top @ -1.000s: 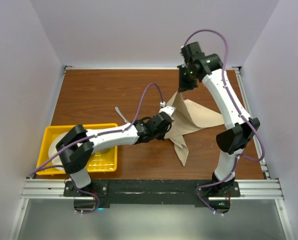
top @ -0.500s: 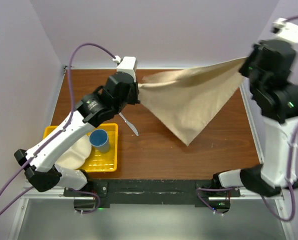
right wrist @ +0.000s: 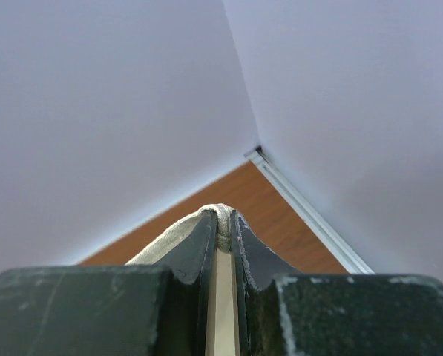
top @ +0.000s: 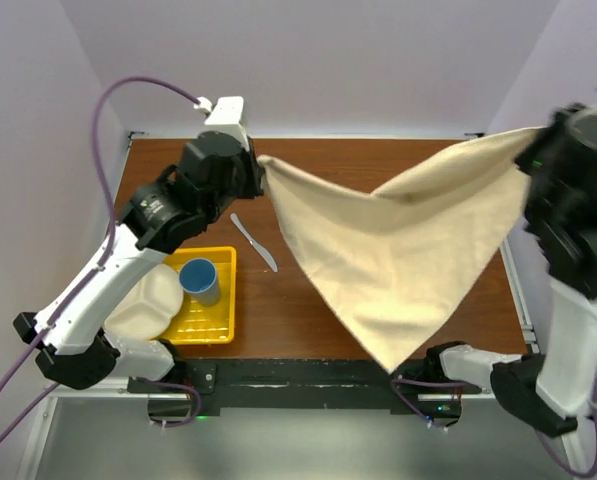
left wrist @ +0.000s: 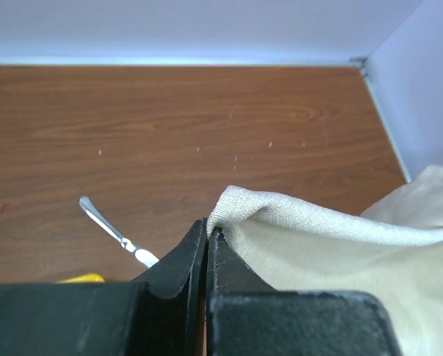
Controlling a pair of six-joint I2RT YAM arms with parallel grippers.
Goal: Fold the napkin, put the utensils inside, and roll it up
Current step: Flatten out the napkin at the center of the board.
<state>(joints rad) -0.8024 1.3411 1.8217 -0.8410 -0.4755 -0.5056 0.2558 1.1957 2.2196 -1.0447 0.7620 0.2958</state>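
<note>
The robot's right gripper should move down toward the wood near the side [right wrist: 289, 239] and let go of the napkin's corner there, since the napkin hangs spread in the air.
The beige napkin [top: 398, 250] hangs spread in the air between both arms, its lowest corner near the table's front edge. My left gripper [top: 256, 165] is shut on its left corner, seen in the left wrist view [left wrist: 208, 226] with the cloth [left wrist: 332, 245] trailing right. My right gripper [top: 533, 150] is shut on its right corner, high at the right; the right wrist view [right wrist: 222, 222] shows the cloth [right wrist: 221, 230] pinched between the fingers. The silver knife [top: 253, 241] lies on the wood, left of the napkin; its handle shows in the left wrist view [left wrist: 113, 231].
A yellow tray [top: 223, 330] at the front left holds a blue cup [top: 199, 280] and a white divided plate [top: 143, 305]. White walls enclose the wooden table [top: 328, 165] at the back and sides.
Both arms lifted the napkin off the table and pulled its corners apart. It went from a crumpled heap to a stretched sheet, now hanging higher and wider. The tray's cup became visible.
</note>
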